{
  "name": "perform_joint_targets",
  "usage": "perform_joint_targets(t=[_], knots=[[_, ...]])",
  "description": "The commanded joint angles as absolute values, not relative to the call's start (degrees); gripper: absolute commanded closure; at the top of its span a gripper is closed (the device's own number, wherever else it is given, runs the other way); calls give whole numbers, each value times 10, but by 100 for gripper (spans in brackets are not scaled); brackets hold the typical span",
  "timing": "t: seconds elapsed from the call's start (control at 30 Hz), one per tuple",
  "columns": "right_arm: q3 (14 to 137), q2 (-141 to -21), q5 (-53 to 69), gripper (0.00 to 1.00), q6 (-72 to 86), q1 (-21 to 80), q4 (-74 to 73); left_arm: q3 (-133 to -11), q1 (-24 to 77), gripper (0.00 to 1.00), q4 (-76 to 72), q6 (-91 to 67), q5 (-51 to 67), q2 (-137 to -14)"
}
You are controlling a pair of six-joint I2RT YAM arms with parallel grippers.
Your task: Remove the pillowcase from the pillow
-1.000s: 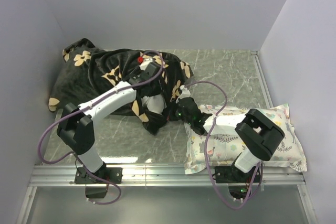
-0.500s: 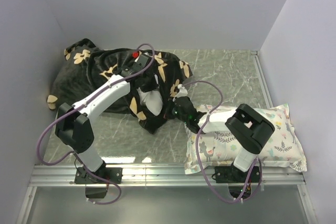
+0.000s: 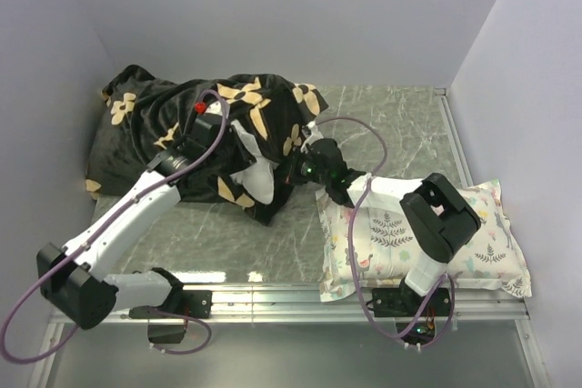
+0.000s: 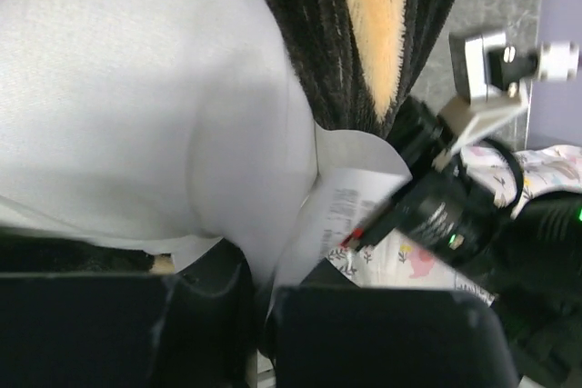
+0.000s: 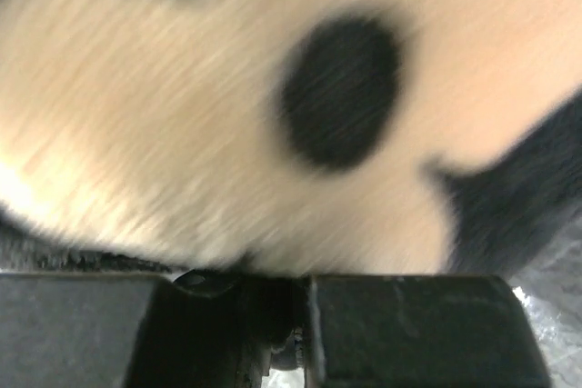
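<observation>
I need to carry the pillow's white corner in my left gripper toward the bare marbled table next and release it, as that spot is to its right in the top view.
The black pillowcase (image 3: 155,134) with tan flowers lies bunched at the back left over the pillow. A white corner of the pillow (image 3: 253,168) sticks out of its opening. My left gripper (image 3: 229,144) is shut on that white corner. In the left wrist view the pillow fabric (image 4: 136,88) is pinched between the jaws (image 4: 261,283), with its white tag (image 4: 350,197) beside it and the pillowcase (image 4: 364,34) above. My right gripper (image 3: 296,166) is shut on the pillowcase edge. A tan flower of the pillowcase (image 5: 182,134) fills the right wrist view above the closed gripper (image 5: 300,311).
A smaller white pillow with pastel floral print (image 3: 455,243) lies at the front right under my right arm. Grey walls close in the left, back and right sides. The marbled table (image 3: 391,124) shows at the back right, and a metal rail (image 3: 291,297) runs along the near edge.
My left arm has swung out to the left and drawn the white pillow corner further from the pillowcase. My right gripper has shifted slightly back and left with the pillowcase edge.
</observation>
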State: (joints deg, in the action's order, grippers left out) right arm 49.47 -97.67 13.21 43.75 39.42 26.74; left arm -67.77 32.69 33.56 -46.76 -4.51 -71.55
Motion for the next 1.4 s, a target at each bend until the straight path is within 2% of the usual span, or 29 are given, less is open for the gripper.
perform_joint_targets(t=[0.0,0.23,0.43,0.53,0.57,0.67,0.77,1.0,1.37], knots=[[510,-998,84,84,424,314,149,-679,337,100,300,-451,-5,-614],[576,-976,70,80,403,270,91,-562,389,100,288,-461,-16,-577],[621,-965,27,77,371,266,35,-548,417,99,283,-466,-48,-577],[619,-937,41,66,357,277,35,-546,417,100,283,-461,-61,-583],[615,-926,29,57,347,289,34,-548,417,100,280,-461,-67,-591],[604,-874,12,43,321,311,21,-554,418,100,268,-464,-80,-611],[590,-818,4,36,306,322,5,-556,417,100,246,-468,-80,-630],[556,-702,27,32,287,337,8,-545,417,100,186,-490,-63,-656],[658,-822,11,22,231,406,-68,-540,419,100,168,-504,-62,-665]])
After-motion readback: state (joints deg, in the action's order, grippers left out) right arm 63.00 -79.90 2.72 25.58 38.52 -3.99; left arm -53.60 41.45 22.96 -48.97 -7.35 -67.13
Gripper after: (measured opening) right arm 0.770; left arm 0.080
